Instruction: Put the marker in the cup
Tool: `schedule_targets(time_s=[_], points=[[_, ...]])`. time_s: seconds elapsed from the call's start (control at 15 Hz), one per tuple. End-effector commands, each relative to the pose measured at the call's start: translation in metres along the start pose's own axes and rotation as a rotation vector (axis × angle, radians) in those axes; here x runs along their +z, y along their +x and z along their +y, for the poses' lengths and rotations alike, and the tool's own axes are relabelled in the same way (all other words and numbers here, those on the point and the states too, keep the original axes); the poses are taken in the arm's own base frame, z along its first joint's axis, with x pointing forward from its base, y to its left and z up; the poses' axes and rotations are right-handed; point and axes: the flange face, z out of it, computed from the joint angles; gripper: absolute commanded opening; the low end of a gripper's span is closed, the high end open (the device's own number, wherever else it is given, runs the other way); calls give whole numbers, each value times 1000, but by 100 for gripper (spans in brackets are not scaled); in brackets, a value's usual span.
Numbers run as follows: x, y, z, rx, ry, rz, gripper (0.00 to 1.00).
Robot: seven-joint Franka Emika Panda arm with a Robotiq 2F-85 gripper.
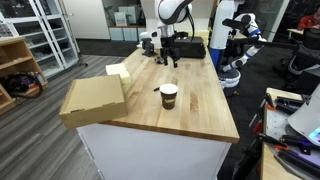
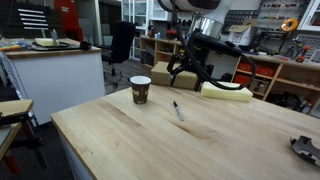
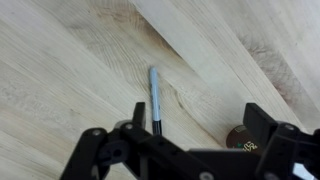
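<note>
The marker lies nearer one finger, so next my gripper shifts left in the wrist view, lowers around it and closes.
The marker (image 3: 155, 95), a thin grey stick with a black cap end, lies flat on the wooden table; it also shows in an exterior view (image 2: 178, 110). The cup (image 2: 141, 89), white and dark brown paper, stands upright to the side of the marker, apart from it, and shows in both exterior views (image 1: 168, 95). In the wrist view only part of it peeks out behind the gripper body. My gripper (image 3: 200, 120) is open and empty. It hovers above the table near the marker (image 2: 190, 72), with one finger close beside the marker's near end.
A tan cardboard box (image 1: 95, 98) sits at a table corner, with a pale yellow foam block (image 2: 225, 90) near it. A dark object (image 2: 305, 148) lies at the table's edge. Shelves, chairs and other equipment surround the table.
</note>
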Motion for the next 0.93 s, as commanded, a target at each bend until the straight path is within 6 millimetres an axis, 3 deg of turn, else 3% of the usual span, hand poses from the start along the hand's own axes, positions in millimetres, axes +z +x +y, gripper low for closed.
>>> schedule_targets(time_s=[0.0,0.67,0.87], points=[[0,10,9,-25,-50,-27,100],[33,13,13,73,-162,50,100],[57,18,12,109,-173,58,100]])
